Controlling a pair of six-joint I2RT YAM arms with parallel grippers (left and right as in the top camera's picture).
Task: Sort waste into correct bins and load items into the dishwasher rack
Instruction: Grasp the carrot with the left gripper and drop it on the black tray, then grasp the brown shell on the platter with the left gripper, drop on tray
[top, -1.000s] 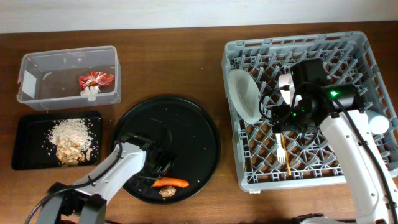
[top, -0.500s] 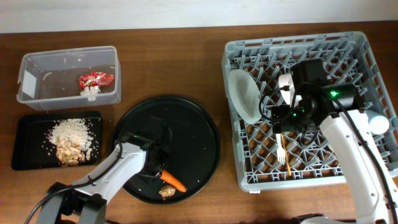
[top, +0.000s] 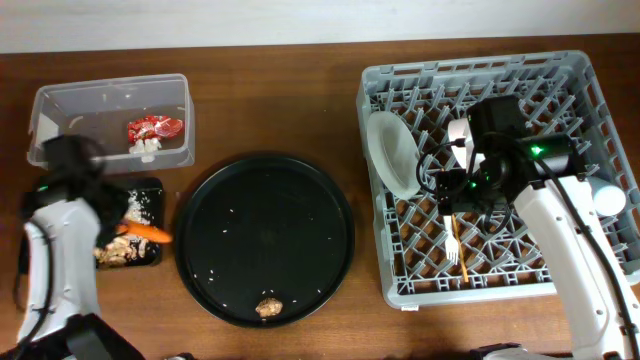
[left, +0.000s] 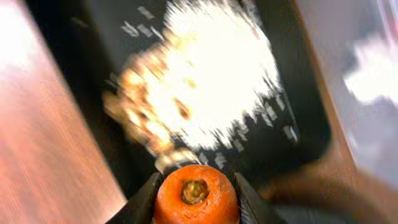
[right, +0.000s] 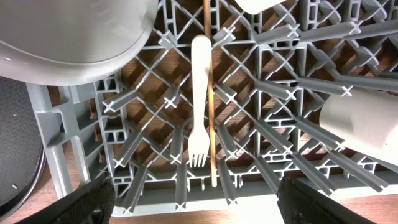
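The carrot's tip sticks out past the black tray's edge, so I next need to move my left gripper to the left in the overhead view and down toward the scraps (left: 211, 81).
My left gripper (top: 130, 228) is shut on the orange carrot (top: 150, 233), held above the shallow black tray (top: 152, 190). In the left wrist view the carrot's cut end (left: 196, 194) sits between the jaws, over a blurred heap of rice-like scraps (left: 211, 81). A red wrapper (top: 155, 128) lies in the clear tub (top: 110, 95). On the round black tray (top: 265, 215) rests a brown lump (top: 267, 307). My right gripper (top: 468, 190) hangs open over the grey rack (top: 470, 70), above the white fork (right: 200, 99) and a chopstick (right: 210, 93).
A white plate (top: 392, 152) stands on edge at the rack's left side. A small white cup (top: 460, 132) and a pale cup (top: 608, 197) also sit in the rack. A few rice grains dot the round tray. Bare wooden table lies between the bins and the rack.
My left gripper closed on the carrot on the round tray, lifted it and swung left over the shallow black tray. The right arm has not moved.
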